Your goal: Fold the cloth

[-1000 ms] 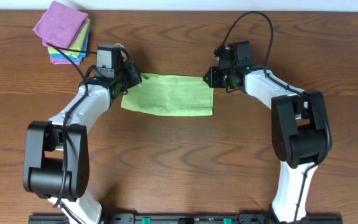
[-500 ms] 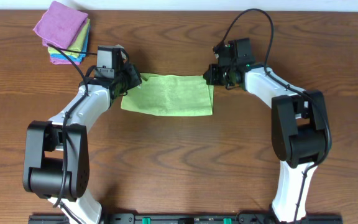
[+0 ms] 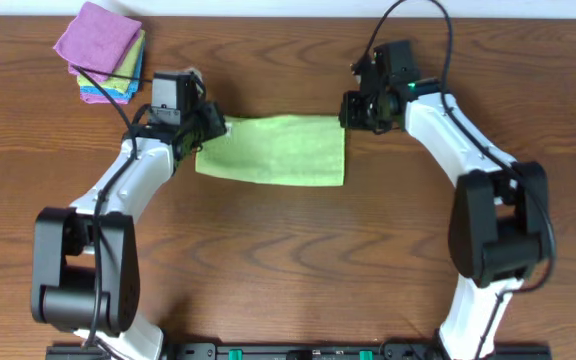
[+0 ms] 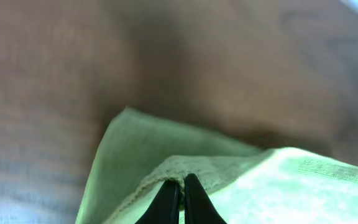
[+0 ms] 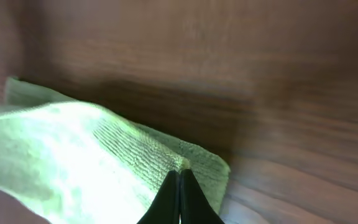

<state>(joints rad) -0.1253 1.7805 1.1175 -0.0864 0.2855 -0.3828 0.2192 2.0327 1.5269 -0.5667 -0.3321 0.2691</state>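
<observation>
I will draw my left gripper back and down onto the cloth's near half to release its pinched corner, since it is raised above the cloth's lower layer.
The cloth (image 3: 273, 150) is a lime-green rectangle lying in the middle of the wooden table. My left gripper (image 3: 211, 127) is shut on its far left corner, and my right gripper (image 3: 348, 112) is shut on its far right corner. In the left wrist view the black fingertips (image 4: 182, 182) pinch a lifted edge of the cloth (image 4: 278, 180), with a lower layer below it. In the right wrist view the closed tips (image 5: 179, 173) hold the top layer of the cloth (image 5: 73, 149) at its corner, above a lower layer.
A stack of folded cloths (image 3: 103, 50), purple on top with yellow-green and blue beneath, sits at the far left corner. The table's far edge (image 3: 268, 8) runs well behind both grippers. Both arms reach in from the near side.
My right gripper has closed on the far right corner and risen, lifting that corner with it. The left gripper keeps its hold and has risen too.
</observation>
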